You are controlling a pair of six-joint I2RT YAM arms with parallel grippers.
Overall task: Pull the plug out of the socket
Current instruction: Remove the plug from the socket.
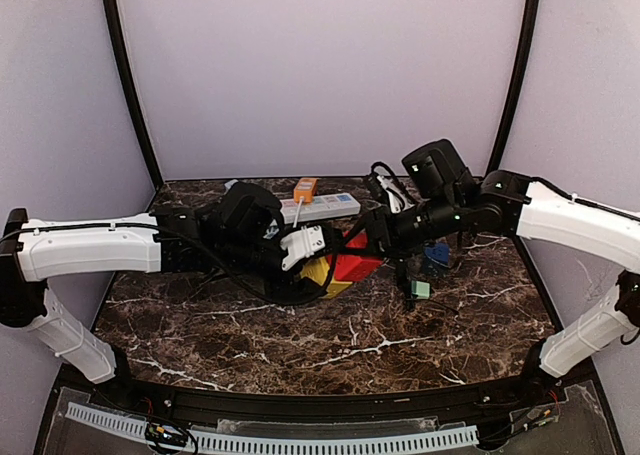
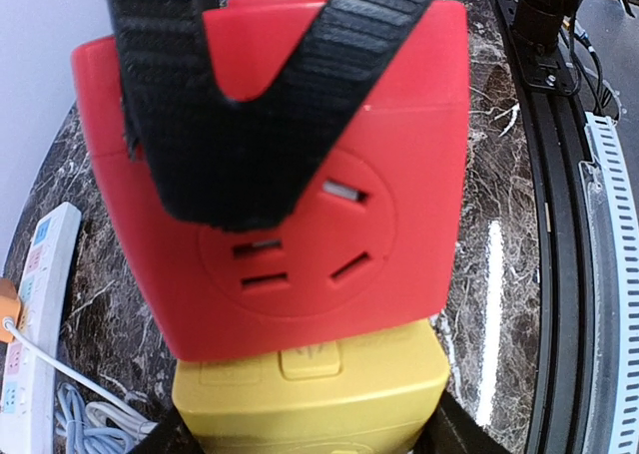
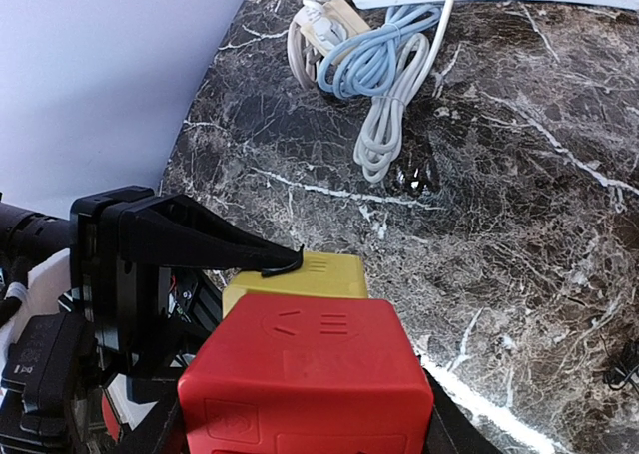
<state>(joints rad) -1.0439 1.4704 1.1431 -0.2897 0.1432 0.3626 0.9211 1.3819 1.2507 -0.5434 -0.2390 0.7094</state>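
My left gripper holds the socket, so my right gripper will draw away from the yellow cube and down beside the blue item to let go of the red plug.
A red plug cube and a yellow socket cube are pressed together, held above the marble table's middle. My left gripper is shut on the yellow cube, which sits between its fingers at the bottom of the left wrist view. The red cube fills that view beyond it. My right gripper is shut on the red cube. In the right wrist view the yellow cube shows just behind it, with the left gripper's black finger on its top.
A white power strip with an orange plug lies at the back. Coiled grey and blue cables lie beside it. A small blue item and a green one sit under the right arm.
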